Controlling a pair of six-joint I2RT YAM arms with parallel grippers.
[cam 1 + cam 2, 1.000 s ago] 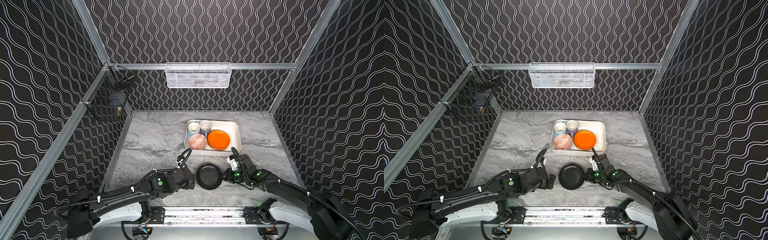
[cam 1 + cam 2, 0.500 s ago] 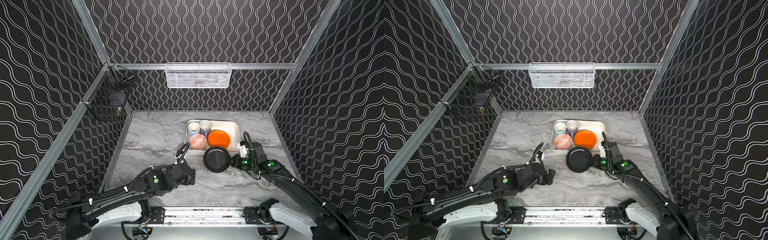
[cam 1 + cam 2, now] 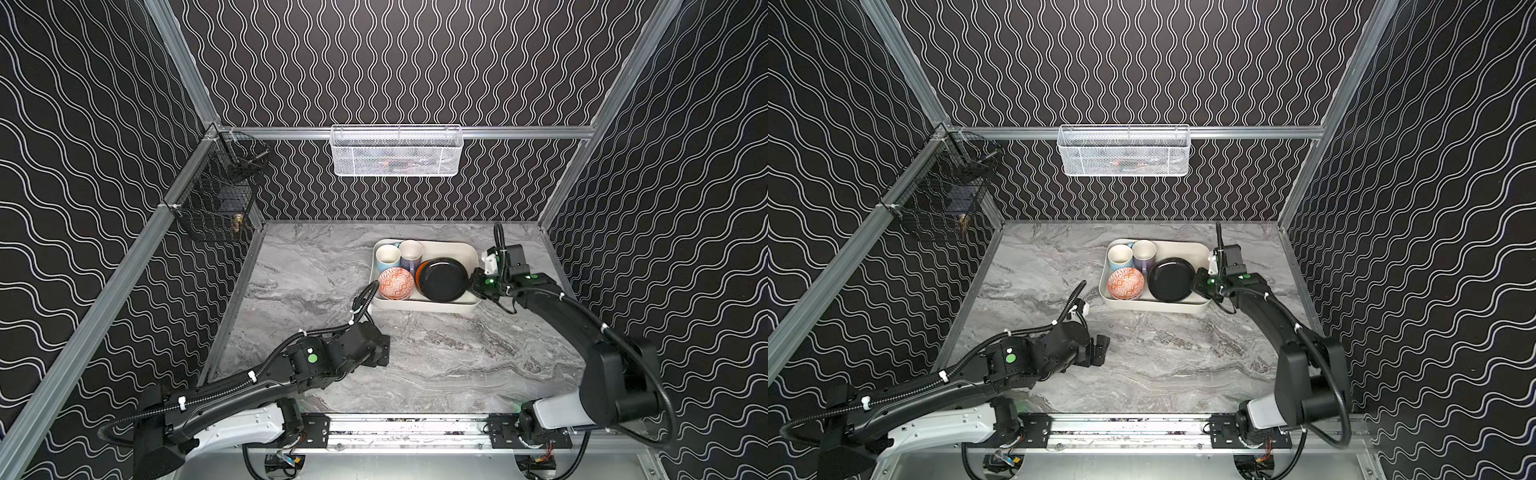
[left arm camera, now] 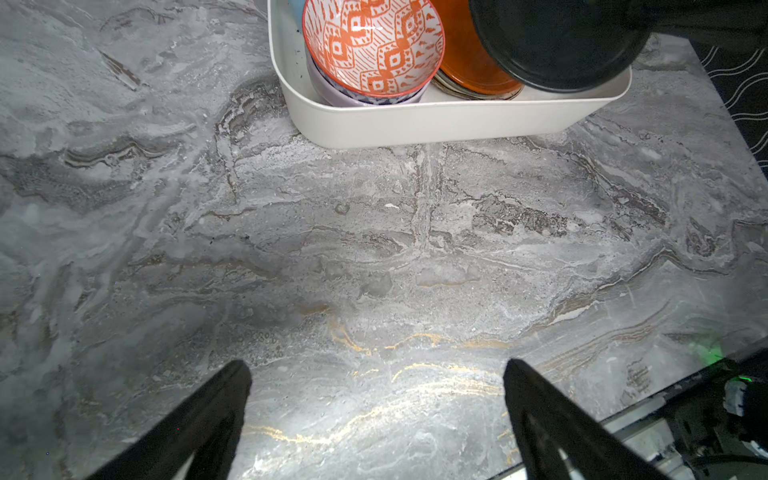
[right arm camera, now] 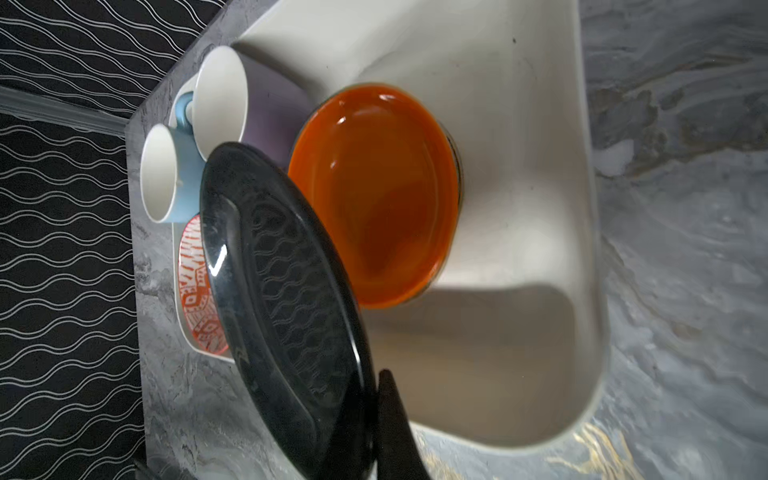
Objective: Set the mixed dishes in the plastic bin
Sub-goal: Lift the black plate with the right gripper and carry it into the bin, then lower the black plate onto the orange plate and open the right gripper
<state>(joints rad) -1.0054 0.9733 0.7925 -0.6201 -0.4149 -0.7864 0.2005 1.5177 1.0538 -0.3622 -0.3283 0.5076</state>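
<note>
The right gripper brings the black plate [image 5: 282,282] down onto the orange plate [image 5: 377,192] next, edging toward the bowls, and releases the black plate's rim, because the orange plate lies uncovered below it.
The cream-white plastic bin [image 3: 424,307] sits at the back middle of the marble table. In it stand a light-blue mug [image 3: 387,257] and a lilac mug [image 3: 410,252]. An orange-patterned bowl [image 4: 374,41] is nested in a lilac bowl [image 4: 332,89]. My right gripper [image 3: 473,281] is shut on the rim of a black plate [image 5: 282,282], held tilted over the orange plate [image 5: 382,191] inside the bin. My left gripper [image 4: 376,370] hangs open and empty over bare table, in front of the bin.
A white wire-mesh basket [image 3: 397,151] hangs on the back rail. A black wire basket [image 3: 216,203] hangs on the left wall. Patterned walls close in three sides of the grey marble tabletop [image 3: 436,353].
My right gripper has carried the black plate from the near middle of the table back and over the bin. The left arm has stayed roughly where it was.
</note>
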